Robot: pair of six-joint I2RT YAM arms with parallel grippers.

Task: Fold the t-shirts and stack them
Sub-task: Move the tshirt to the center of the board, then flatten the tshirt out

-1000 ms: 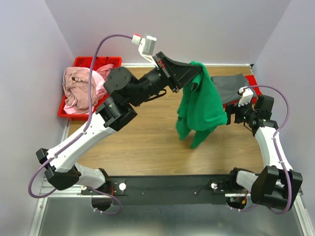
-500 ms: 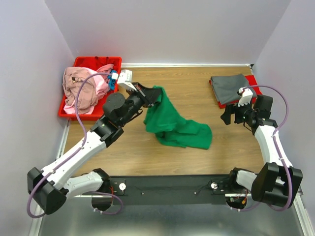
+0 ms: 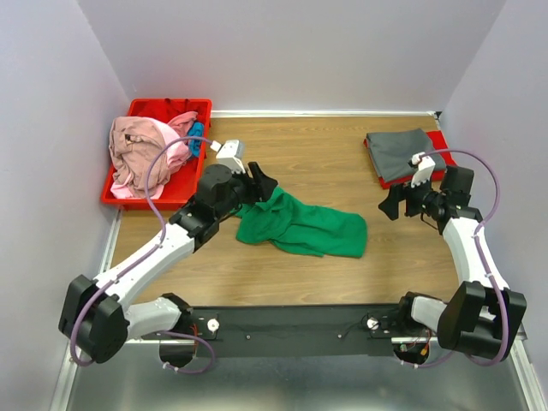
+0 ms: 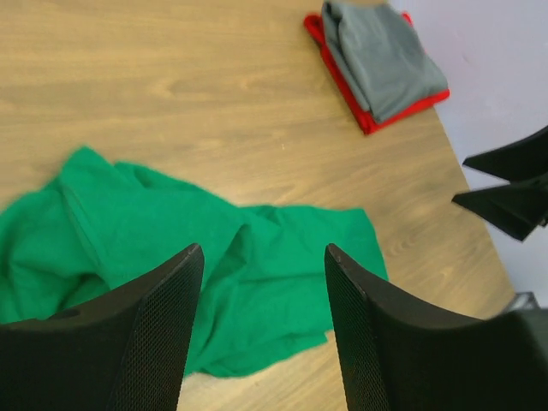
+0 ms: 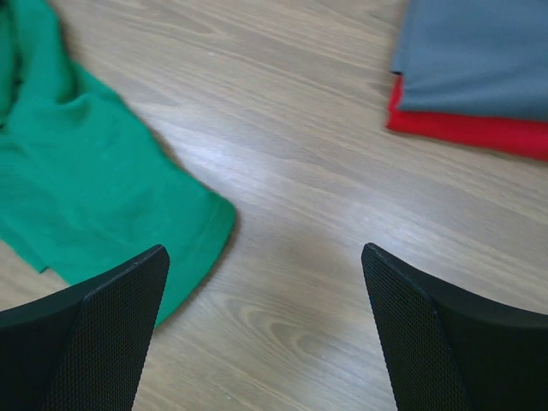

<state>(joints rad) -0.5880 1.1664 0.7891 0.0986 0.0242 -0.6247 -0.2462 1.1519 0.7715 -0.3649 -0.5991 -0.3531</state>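
Observation:
The green t-shirt's near edge (image 3: 269, 240) (image 4: 205, 366) lies below my left gripper toward my base, clear against bare wood. My left gripper will move back and down next and close on it.
The bright green t-shirt (image 3: 301, 228) lies crumpled on the wooden table, apart from both grippers. My left gripper (image 3: 262, 183) hovers just above the shirt's left end, open, with nothing between its fingers; its wrist view looks down on the green cloth (image 4: 214, 257) past the open gripper (image 4: 261, 250). A folded dark grey t-shirt (image 3: 399, 154) rests on a red layer (image 5: 462, 128) at the back right. My right gripper (image 3: 394, 204) is open and empty in front of it, to the right of the green hem (image 5: 77, 180). Pink t-shirts (image 3: 141, 154) and a bit of blue cloth (image 3: 198, 141) fill the bin.
The red plastic bin (image 3: 169, 108) stands at the back left against the wall. White walls close in the table on three sides. Bare wood (image 5: 325, 197) shows between the green shirt and the grey stack.
My left arm came down from high at the centre, dragged the green shirt left onto the table, then opened and let it go. The right arm barely moved.

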